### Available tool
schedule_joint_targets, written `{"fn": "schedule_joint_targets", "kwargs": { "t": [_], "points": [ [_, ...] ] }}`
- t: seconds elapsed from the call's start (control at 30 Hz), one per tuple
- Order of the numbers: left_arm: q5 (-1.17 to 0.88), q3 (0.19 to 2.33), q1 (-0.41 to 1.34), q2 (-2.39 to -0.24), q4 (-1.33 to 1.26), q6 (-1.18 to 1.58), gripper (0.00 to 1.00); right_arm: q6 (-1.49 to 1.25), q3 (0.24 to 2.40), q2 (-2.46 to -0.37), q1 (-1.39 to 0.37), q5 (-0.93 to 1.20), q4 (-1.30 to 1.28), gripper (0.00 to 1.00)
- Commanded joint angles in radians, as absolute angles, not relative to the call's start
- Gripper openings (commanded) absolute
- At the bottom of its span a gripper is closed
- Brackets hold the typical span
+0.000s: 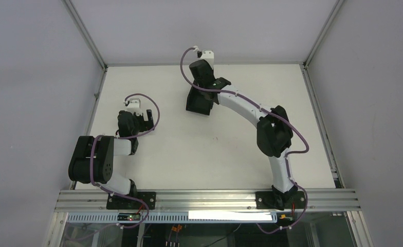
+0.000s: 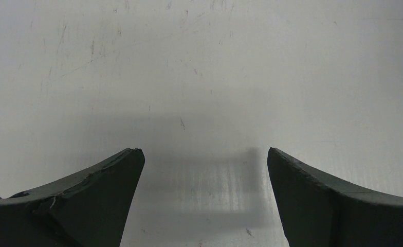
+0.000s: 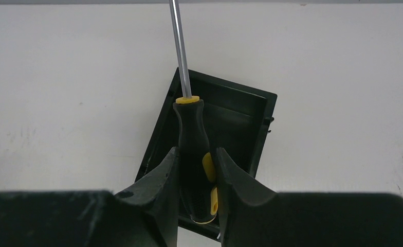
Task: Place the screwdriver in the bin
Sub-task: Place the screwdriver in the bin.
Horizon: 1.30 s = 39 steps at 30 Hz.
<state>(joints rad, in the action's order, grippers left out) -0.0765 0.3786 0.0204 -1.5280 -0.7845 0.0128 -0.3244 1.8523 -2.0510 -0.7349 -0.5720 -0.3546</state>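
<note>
I should next move my right gripper down toward the inside of the black bin (image 1: pixel 195 106) (image 3: pixel 240 121) and release the screwdriver's black handle there, as it already hangs above the bin's opening.
My right gripper (image 3: pixel 195 157) is shut on the black handle of the screwdriver (image 3: pixel 190 128), which has yellow marks. Its thin metal shaft (image 3: pixel 180 46) points away from the wrist. The gripper holds it just above the open black bin (image 3: pixel 240 121), with the handle over the bin's inside and the shaft reaching past its far rim. In the top view the bin (image 1: pixel 195 106) sits at the table's back middle, under the right wrist; the screwdriver is hidden there. My left gripper (image 2: pixel 202 154) is open and empty over bare table, seen at the left (image 1: pixel 148 116).
The white table (image 1: pixel 230 149) is fenced by metal frame rails at the sides and back. The right arm's elbow (image 1: pixel 274 131) arches over the right half. The left arm (image 1: pixel 99 157) is folded near its base.
</note>
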Motion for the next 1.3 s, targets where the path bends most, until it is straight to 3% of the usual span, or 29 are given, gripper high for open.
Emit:
{"fn": "schedule_joint_targets", "kwargs": {
  "t": [0.0, 0.5, 0.6, 0.7, 0.93, 1.27],
  "points": [
    [-0.056, 0.379, 0.029, -1.508, -0.813, 0.017, 0.99, -0.35, 1.841, -2.101, -0.737, -0.585, -0.278, 0.0],
    [-0.057, 0.379, 0.029, -1.508, -0.812, 0.017, 0.99, -0.392, 1.756, -2.205, -0.736, -0.563, -0.24, 0.04],
    [-0.057, 0.379, 0.029, -1.508, -0.813, 0.017, 0.99, -0.398, 1.756, -2.221, -0.736, -0.556, -0.241, 0.13],
    [-0.056, 0.379, 0.029, -1.507, -0.813, 0.017, 0.99, -0.404, 1.76, -2.227, -0.735, -0.556, -0.244, 0.35],
    [-0.056, 0.379, 0.029, -1.508, -0.813, 0.017, 0.99, -0.399, 1.785, -2.212, -0.734, -0.554, -0.266, 0.43],
    [-0.056, 0.379, 0.029, -1.508, -0.813, 0.017, 0.99, -0.376, 1.817, -2.141, -0.735, -0.552, -0.281, 0.46]
  ]
}}
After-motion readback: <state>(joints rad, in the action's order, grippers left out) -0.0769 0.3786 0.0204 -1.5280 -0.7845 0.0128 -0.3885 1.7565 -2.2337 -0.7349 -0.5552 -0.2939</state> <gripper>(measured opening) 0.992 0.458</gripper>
